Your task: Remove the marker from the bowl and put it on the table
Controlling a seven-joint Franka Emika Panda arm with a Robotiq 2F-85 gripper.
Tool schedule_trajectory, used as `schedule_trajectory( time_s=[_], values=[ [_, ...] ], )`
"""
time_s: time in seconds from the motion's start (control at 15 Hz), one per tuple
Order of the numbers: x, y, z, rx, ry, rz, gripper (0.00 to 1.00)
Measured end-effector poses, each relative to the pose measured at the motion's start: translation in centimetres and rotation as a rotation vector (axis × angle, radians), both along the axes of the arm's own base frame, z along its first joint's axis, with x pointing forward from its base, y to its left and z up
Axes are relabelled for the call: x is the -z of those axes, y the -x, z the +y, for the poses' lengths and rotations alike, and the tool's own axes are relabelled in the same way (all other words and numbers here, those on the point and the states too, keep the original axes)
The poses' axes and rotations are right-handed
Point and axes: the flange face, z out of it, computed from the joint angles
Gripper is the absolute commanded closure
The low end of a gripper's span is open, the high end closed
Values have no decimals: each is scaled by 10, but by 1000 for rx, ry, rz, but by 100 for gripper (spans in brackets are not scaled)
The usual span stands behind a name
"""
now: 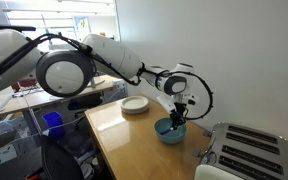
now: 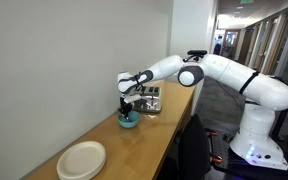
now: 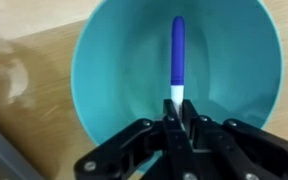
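Observation:
My gripper needs to lift up out of the bowl next and move back over the bare table beside the teal bowl, which is clear, to release the marker.
A teal bowl (image 3: 114, 70) fills the wrist view, and a marker (image 3: 177, 55) with a blue body and a white end lies inside it. My gripper (image 3: 177, 112) is down in the bowl with its fingers shut on the white end of the marker. In both exterior views the gripper (image 1: 178, 113) (image 2: 127, 108) reaches straight down into the bowl (image 1: 169, 131) (image 2: 128, 122), which stands on the wooden table (image 1: 124, 140). The marker shows as a small blue stick under the gripper in those views.
A white plate (image 1: 134, 105) (image 2: 81, 159) lies on the table beside the bowl. A silver toaster (image 1: 246, 152) (image 2: 150, 101) stands on the other side, close to the bowl. A wall runs along the table's far edge.

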Motion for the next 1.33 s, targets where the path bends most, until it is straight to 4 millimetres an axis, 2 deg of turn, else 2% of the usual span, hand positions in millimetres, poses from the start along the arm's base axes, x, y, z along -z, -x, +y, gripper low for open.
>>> schedule_trajectory(
  time_s=[0.2, 0.4, 0.8, 1.07, 1.33],
  values=[
    [-35, -7, -4, -42, 10, -44, 97],
    [-77, -6, -12, -176, 31, -76, 97],
    [-139, 30, -36, -478, 77, -66, 97],
    [-156, 72, -48, -609, 50, -27, 97],
    [-143, 130, -67, -697, 13, 15, 97]
  ],
)
